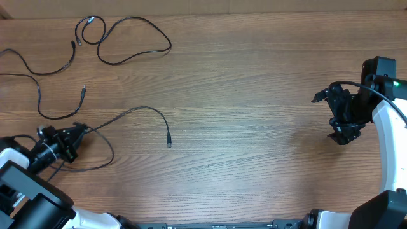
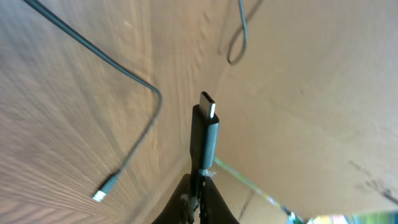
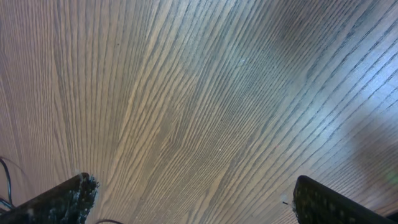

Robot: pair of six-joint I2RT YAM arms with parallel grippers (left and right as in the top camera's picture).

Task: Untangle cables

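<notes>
My left gripper goes outward and to the right in the overhead view next. It then releases the plug beyond the arcing cable, where bare wood lies open.
Three thin black cables lie apart on the left of the wooden table. One cable (image 1: pixel 133 39) loops at the top left, and a second cable (image 1: pixel 38 89) curls along the left edge. A third cable (image 1: pixel 143 109) arcs from my left gripper (image 1: pixel 80 131) to a plug (image 1: pixel 168 142) on the table. In the left wrist view my left gripper (image 2: pixel 200 182) is shut on a dark silver-tipped plug (image 2: pixel 208 130) that sticks out past its fingertips. My right gripper (image 1: pixel 333 117) is at the far right. It stands open (image 3: pixel 193 194) above bare wood with nothing between its fingers.
In the left wrist view, a loose silver-tipped plug (image 2: pixel 99 195) lies on the table to the left of the held plug. A far cable loop (image 2: pixel 238 43) shows at the top. Thicker black wires (image 1: pixel 381 98) run along the right arm.
</notes>
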